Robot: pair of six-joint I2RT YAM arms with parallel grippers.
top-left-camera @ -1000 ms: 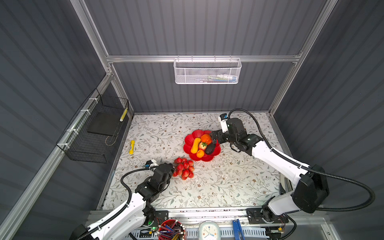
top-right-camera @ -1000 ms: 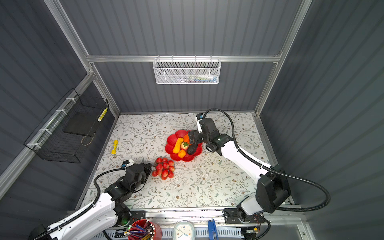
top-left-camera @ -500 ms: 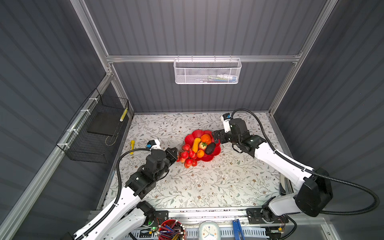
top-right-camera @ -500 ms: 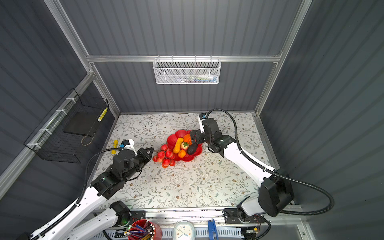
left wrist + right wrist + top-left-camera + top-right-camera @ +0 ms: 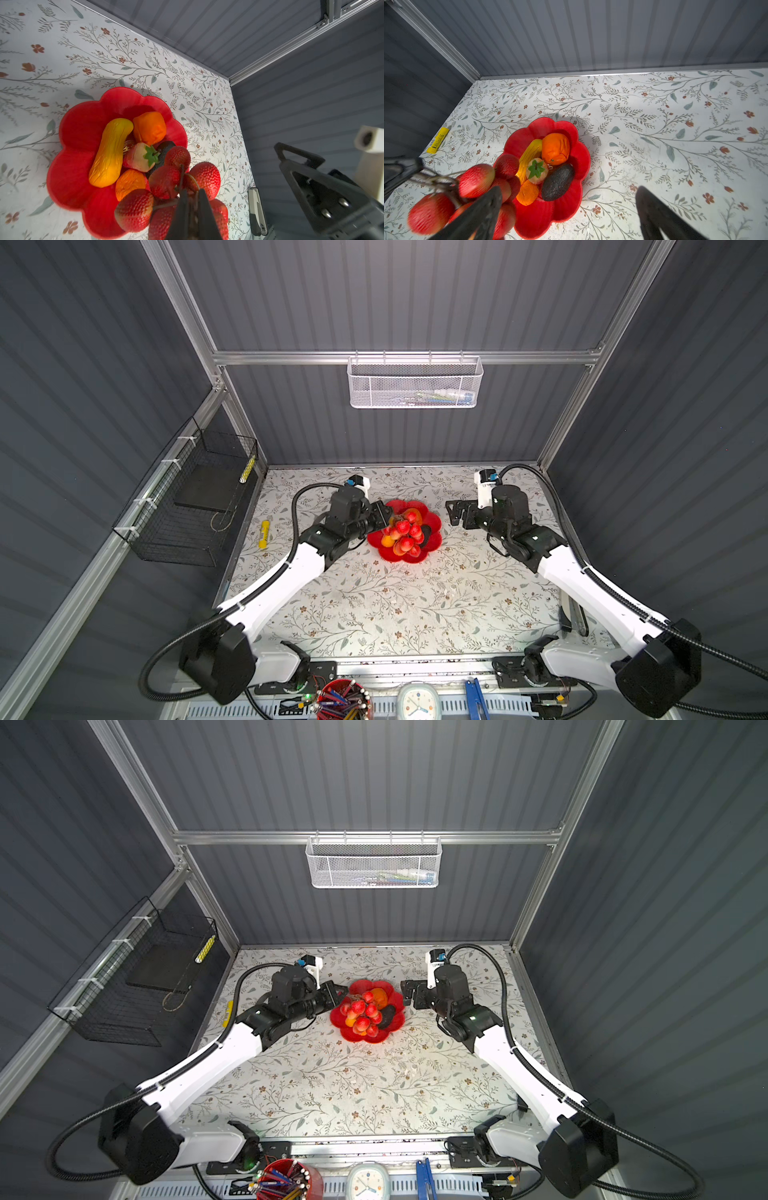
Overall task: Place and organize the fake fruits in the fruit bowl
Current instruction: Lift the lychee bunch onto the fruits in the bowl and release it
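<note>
I need to lower my left gripper toward the bowl [image 5: 434, 536] next and release the grape-like bunch's stem once the bunch rests there, as the bowl's near half still shows bare red.
The red flower-shaped fruit bowl [image 5: 434, 536] [image 5: 397, 1029] [image 5: 79, 128] [image 5: 566, 207] sits mid-table. In it lie a yellow oblong fruit [image 5: 110, 153], a blocky orange fruit [image 5: 149, 127], a strawberry [image 5: 137, 156], a small round orange [image 5: 128, 182] and a dark avocado [image 5: 557, 181]. My left gripper [image 5: 388, 516] [image 5: 343, 992] [image 5: 192, 191] is shut on the stem of the red grape-like bunch [image 5: 405, 531] [image 5: 365, 1011] [image 5: 166, 180] [image 5: 473, 180], which hangs over the bowl's middle. To the right of the bowl my right gripper [image 5: 451, 512] [image 5: 407, 992] [image 5: 569, 189] is open and holds nothing.
A yellow marker-like tube [image 5: 264, 534] [image 5: 438, 140] lies near the table's left edge. A black wire basket [image 5: 191, 497] hangs on the left wall and a white mesh basket [image 5: 415, 383] on the back wall. At the front edge stand a red cup of pens [image 5: 343, 699] and a clock [image 5: 415, 701].
My left arm lifted the red bunch off the table front-left of the bowl and carried it over the bowl. My right gripper drew back to the right, leaving the avocado in the bowl.
</note>
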